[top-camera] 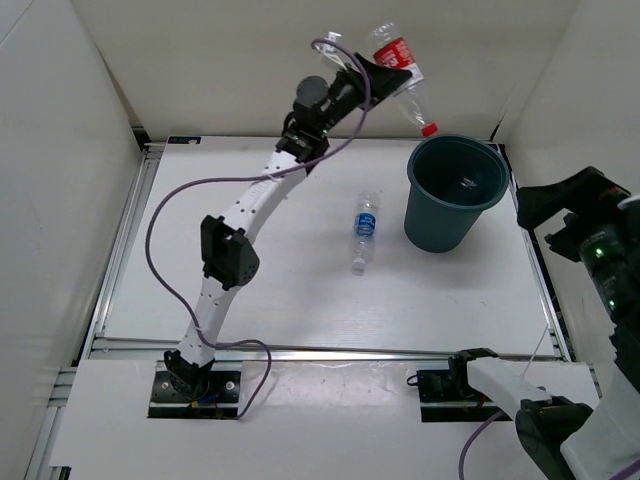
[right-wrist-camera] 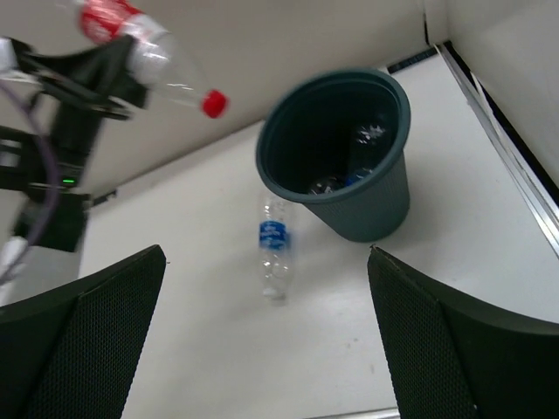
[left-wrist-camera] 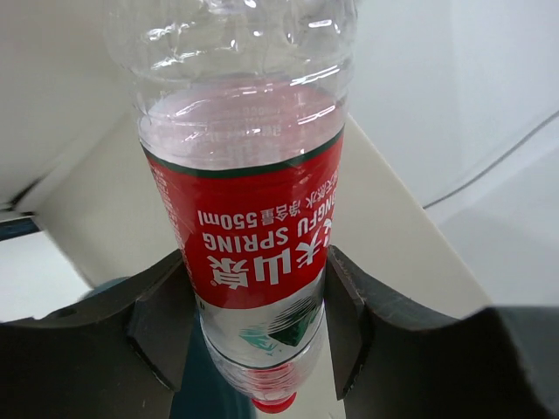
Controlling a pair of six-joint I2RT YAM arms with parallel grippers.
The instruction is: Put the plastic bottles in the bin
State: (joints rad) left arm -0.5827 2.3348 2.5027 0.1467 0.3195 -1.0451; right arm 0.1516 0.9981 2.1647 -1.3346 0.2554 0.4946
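The red-label bottle hangs beside the bin's rim, so the robot's left gripper should next bring it to the right in the top view and down over the bin's opening (top-camera: 458,172) to release it.
My left gripper (top-camera: 385,72) is shut on the red-label bottle (top-camera: 400,75), held high and tilted with its red cap (top-camera: 429,129) down, just left of and above the bin's rim. In the left wrist view the bottle (left-wrist-camera: 253,227) fills the frame between both fingers (left-wrist-camera: 162,327). The dark teal bin (top-camera: 455,192) stands at the right of the table; bottles lie inside it (right-wrist-camera: 349,179). A blue-label bottle (top-camera: 365,230) lies on the table left of the bin, also in the right wrist view (right-wrist-camera: 274,246). My right gripper (right-wrist-camera: 266,349) is open and empty, raised at the right.
White walls enclose the table on the left, back and right. A metal rail (top-camera: 330,350) runs along the near edge. The left arm's purple cable (top-camera: 160,215) loops over the left of the table.
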